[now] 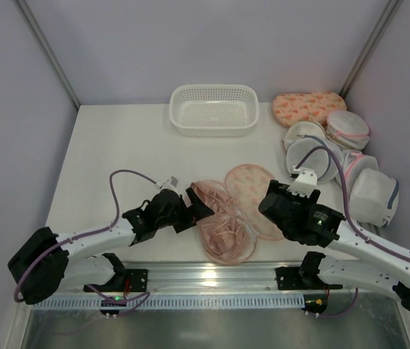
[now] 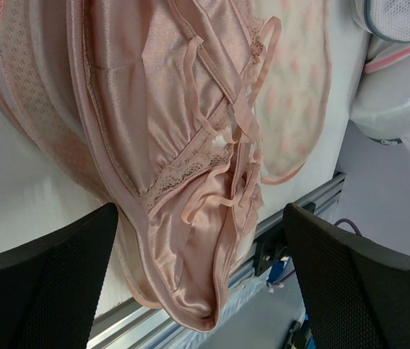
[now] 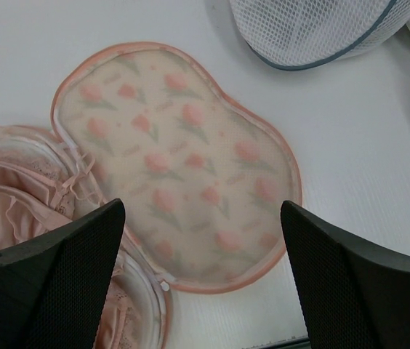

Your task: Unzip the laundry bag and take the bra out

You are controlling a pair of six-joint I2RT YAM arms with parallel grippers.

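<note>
The bra's untouched satin folds are between the open fingers of the left gripper, which next needs to move a little toward the tulip-printed flap (image 1: 252, 190) and then go down onto them.
The laundry bag lies unzipped and spread like a clamshell near the table's front. Its tulip-printed flap (image 1: 252, 190) (image 3: 183, 167) is turned out to the right. The pale pink bra (image 1: 219, 214) (image 2: 169, 145) lies in the left half, lace trim and thin straps showing, and its lower end reaches the table's front edge. My left gripper (image 1: 194, 206) (image 2: 201, 269) hovers at the bra's left side, open, with satin between the wide fingers but untouched. My right gripper (image 1: 274, 200) (image 3: 201, 269) is open above the flap's near edge, holding nothing.
A white basket (image 1: 214, 109) stands at the back centre. A second peach printed bag (image 1: 308, 107) lies at the back right. Several round white mesh bags (image 1: 321, 156) (image 3: 314, 29) are piled along the right side. An aluminium rail (image 2: 314, 196) runs along the front edge.
</note>
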